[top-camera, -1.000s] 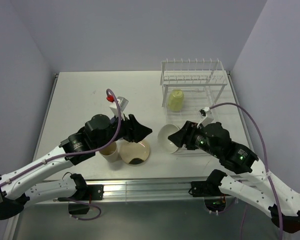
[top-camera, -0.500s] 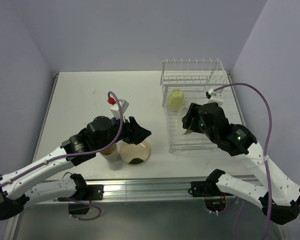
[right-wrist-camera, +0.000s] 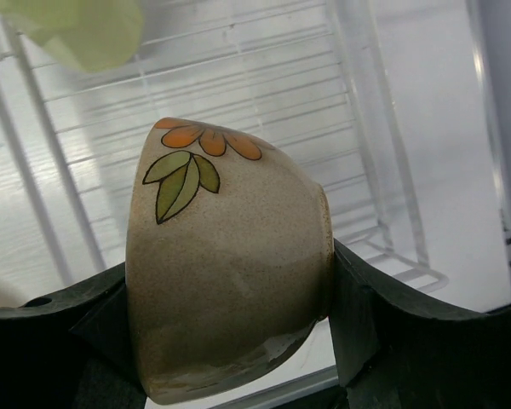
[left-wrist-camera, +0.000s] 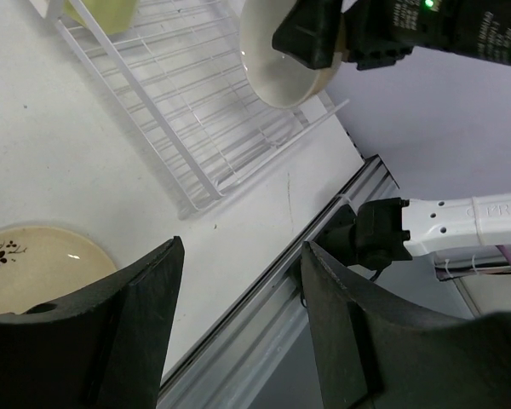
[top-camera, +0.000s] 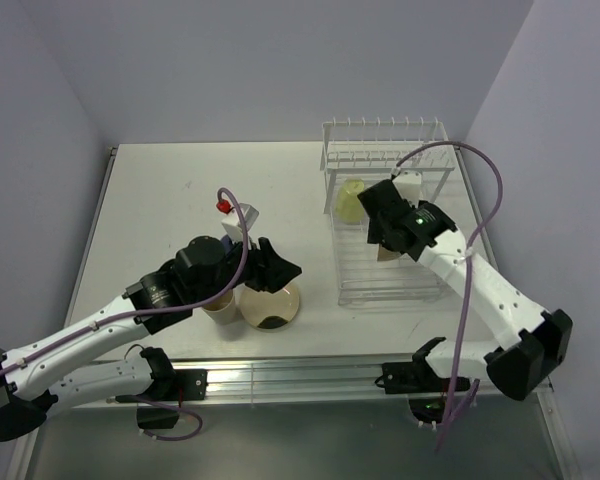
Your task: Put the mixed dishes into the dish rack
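Observation:
The small bowl tilts and comes down with my right gripper onto the empty part of the grid next, to be released there. The rack's bare grid nearer than the mug [top-camera: 351, 198] is empty.
The white wire dish rack [top-camera: 420, 285] stands at the right of the table, with the pale yellow-green mug [top-camera: 351, 198] lying in it near the back. My right gripper [top-camera: 384, 226] is shut on the small bowl [right-wrist-camera: 230, 264], beige outside with an orange flower, and holds it tilted above the rack's grid [right-wrist-camera: 366, 128]. The left wrist view shows the bowl [left-wrist-camera: 281, 60] over the rack [left-wrist-camera: 179, 102]. My left gripper [top-camera: 280, 268] is open and empty above the cream plate [top-camera: 270, 305], next to the tan tumbler [top-camera: 218, 310]. The lavender tumbler is mostly hidden behind my left gripper.
A metal rail [top-camera: 310, 375] runs along the table's near edge. Grey walls close in the back and both sides. The rack's raised prong row [top-camera: 385, 135] is at the far end. My left arm [top-camera: 100, 325] lies over the front left.
My right gripper carried the bowl from beside the rack's left edge to the right and back over the rack. My left gripper stayed almost still above the plate.

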